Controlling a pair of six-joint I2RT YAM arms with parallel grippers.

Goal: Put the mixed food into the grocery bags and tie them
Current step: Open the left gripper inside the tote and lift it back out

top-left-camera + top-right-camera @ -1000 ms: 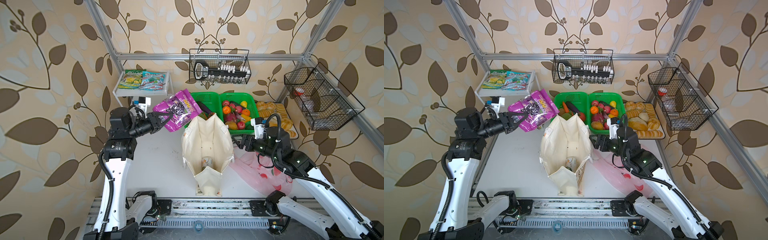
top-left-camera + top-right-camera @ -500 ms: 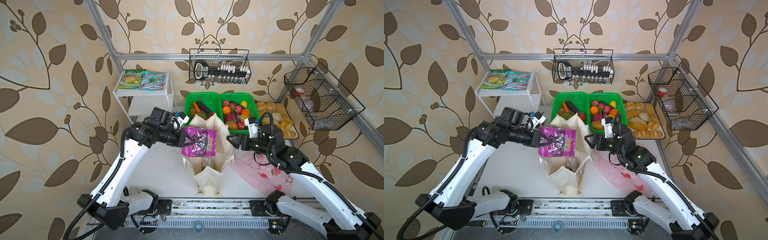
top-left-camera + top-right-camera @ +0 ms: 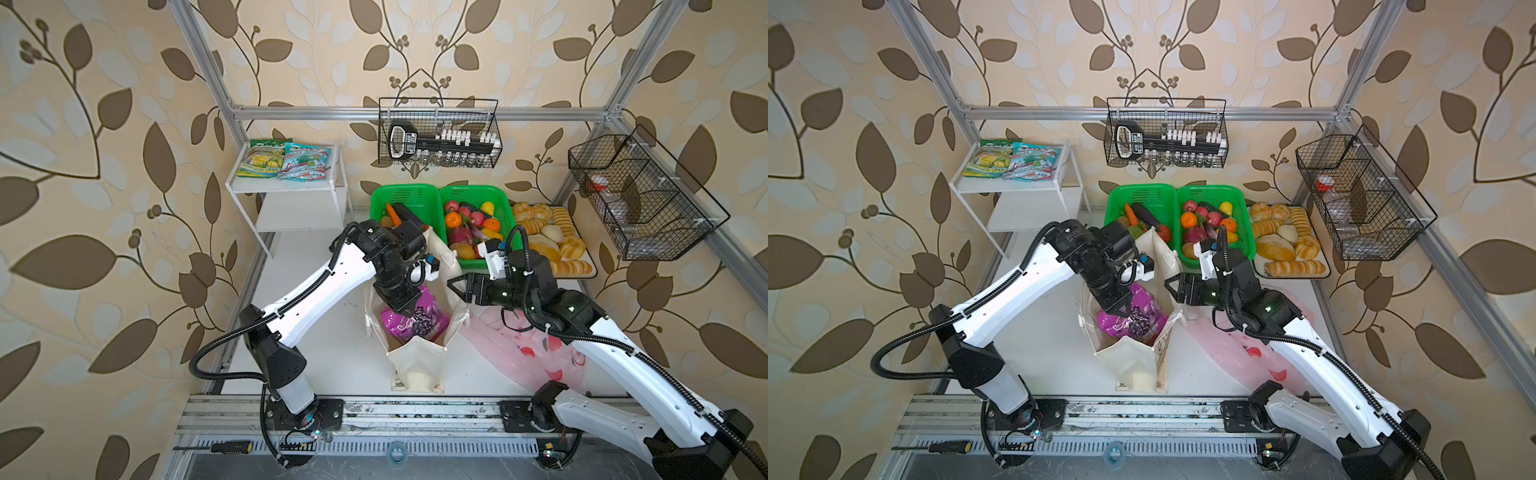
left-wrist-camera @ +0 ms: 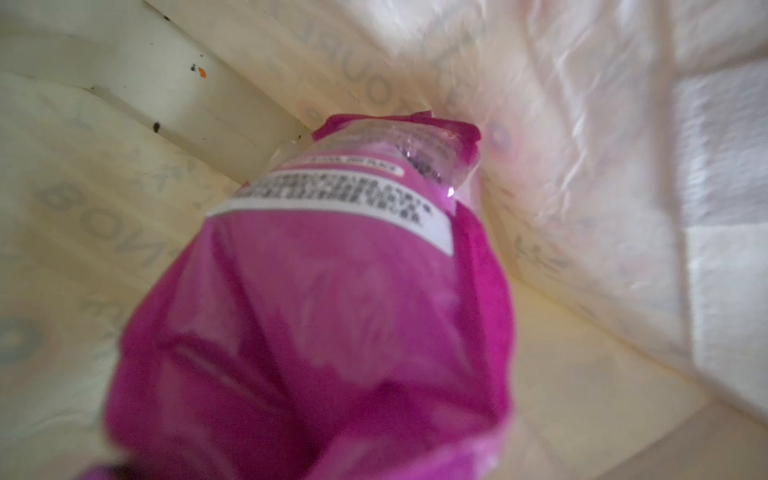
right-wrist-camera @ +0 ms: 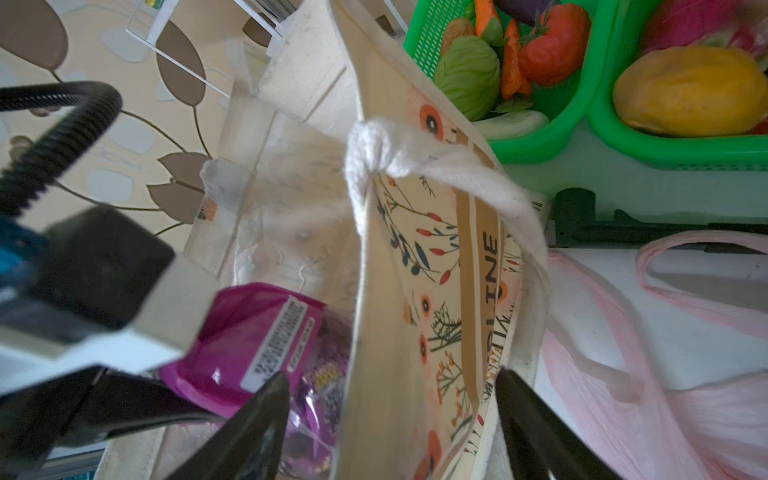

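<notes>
The tote's inside lies directly below the gripper's fingers, so next my left gripper should go deeper down into the cream canvas tote (image 3: 415, 368) and release the purple grape-print packet.
The cream canvas tote (image 3: 415, 368) (image 3: 1133, 368) stands open mid-table in both top views. My left gripper (image 3: 401, 305) (image 3: 1115, 305) reaches down into its mouth, shut on the purple grape-print packet (image 3: 415, 323) (image 3: 1133, 323) (image 4: 332, 311), which hangs inside the bag; its jaws are hidden in the left wrist view. My right gripper (image 3: 455, 286) (image 5: 390, 419) is open, straddling the tote's right wall (image 5: 415, 249). The pink plastic bag (image 3: 519, 351) (image 5: 685, 395) lies flat to the right. A teal mint packet (image 3: 305, 160) lies on the shelf. Cabbage (image 5: 469, 75) and tomato (image 5: 552, 45) sit in a green basket.
A white shelf (image 3: 291, 187) stands at the back left with a yellow-green packet (image 3: 259, 160). Two green baskets (image 3: 440, 193) of vegetables and fruit and a bread tray (image 3: 548, 241) line the back. Wire baskets (image 3: 440, 133) (image 3: 640, 199) hang on the frame.
My left arm swung the purple packet from beside the shelf across to the tote and lowered it into the mouth. My right gripper moved in onto the tote's right wall.
</notes>
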